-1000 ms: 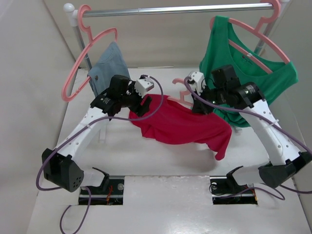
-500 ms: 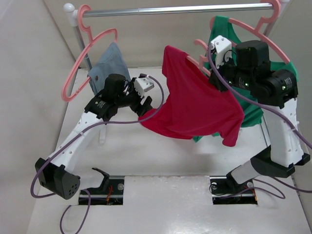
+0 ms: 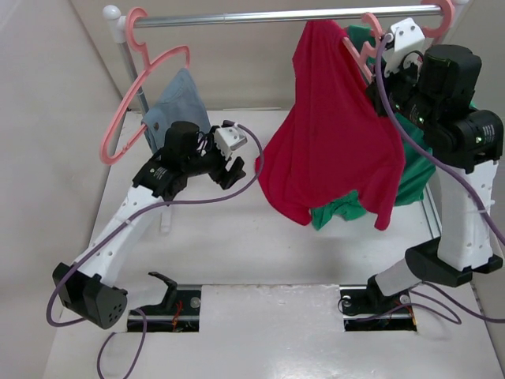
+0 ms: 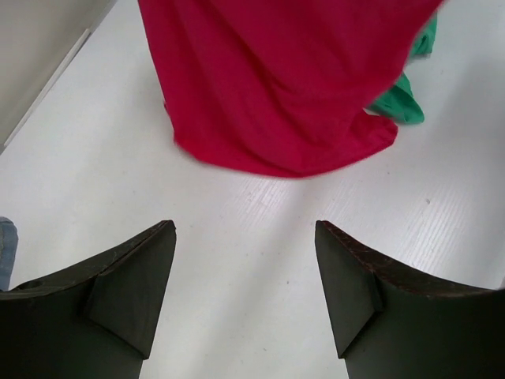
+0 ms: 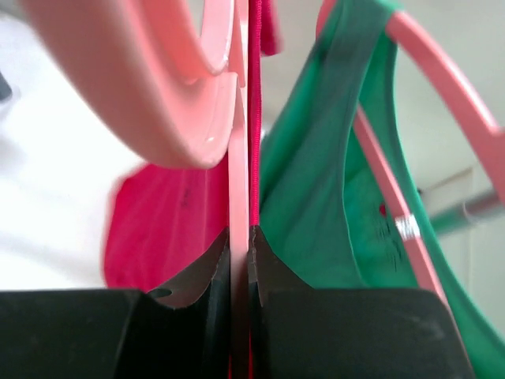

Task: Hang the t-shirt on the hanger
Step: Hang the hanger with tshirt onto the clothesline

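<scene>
The robot's right gripper should next move outward, set the hanger's hook over the metal bar and let go, since the hook still hangs short of the bar.
The crimson t-shirt hangs draped over the pink hanger, high up by the rail. My right gripper is shut on the hanger. In the right wrist view its jaws pinch the thin pink hanger bar together with a red fabric edge, and the t-shirt falls away to the left. My left gripper stays low over the table, left of the shirt's hem. Its wrist view shows the left gripper open with nothing in it, and the t-shirt ahead of it.
A green top on its own pink hanger hangs just behind the t-shirt, also seen as green top. The metal rail runs across the back. A blue-grey cloth on another pink hanger hangs at far left.
My right arm has lifted the hanger and t-shirt from the table up to the rail. The shirt now hangs down. My left gripper has stayed low and hardly moved.
</scene>
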`<state>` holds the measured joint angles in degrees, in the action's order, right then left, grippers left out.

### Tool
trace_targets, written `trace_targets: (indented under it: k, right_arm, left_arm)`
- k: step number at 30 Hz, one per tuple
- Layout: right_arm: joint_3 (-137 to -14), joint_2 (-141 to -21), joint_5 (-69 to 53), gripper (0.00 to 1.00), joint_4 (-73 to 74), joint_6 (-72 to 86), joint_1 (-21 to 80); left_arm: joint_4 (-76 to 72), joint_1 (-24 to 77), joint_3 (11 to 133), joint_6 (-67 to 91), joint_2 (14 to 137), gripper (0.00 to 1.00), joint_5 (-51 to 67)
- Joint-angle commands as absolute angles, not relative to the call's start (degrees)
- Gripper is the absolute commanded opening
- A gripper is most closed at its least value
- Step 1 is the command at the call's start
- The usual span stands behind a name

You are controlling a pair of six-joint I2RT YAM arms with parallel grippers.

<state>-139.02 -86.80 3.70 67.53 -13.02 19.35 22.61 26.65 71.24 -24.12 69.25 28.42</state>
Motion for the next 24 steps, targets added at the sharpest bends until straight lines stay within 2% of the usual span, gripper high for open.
trace_targets:
  k: [1, 5, 11, 19, 24]
  right_arm:
    - [-141.68, -87.36, 1.58, 0.00, 53.62, -11.34, 18.46]
    - [-141.68, -89.38, 0.45, 0.00, 47.57, -10.11, 17.23]
    - [-141.15, -92.63, -2.63, 0.00, 46.32, -7.56, 13.72]
    - [-128.87, -91.50, -6.06, 0.00, 43.78, -5.81, 11.95]
    - [-125.51, -89.74, -7.46, 0.00, 43.24, -5.27, 11.95]
  left_arm:
    - [20.40, 26.89, 69.70, -24.17, 66.19, 0.68, 29.27]
    - [19.87, 26.89, 69.08, -24.17, 65.65, 0.68, 28.74]
    - [19.86, 26.89, 67.94, -24.17, 65.13, 0.68, 27.69]
    - [19.34, 26.89, 66.09, -24.17, 64.07, 0.69, 27.16]
    - [18.81, 26.89, 65.57, -24.17, 64.07, 0.69, 27.16]
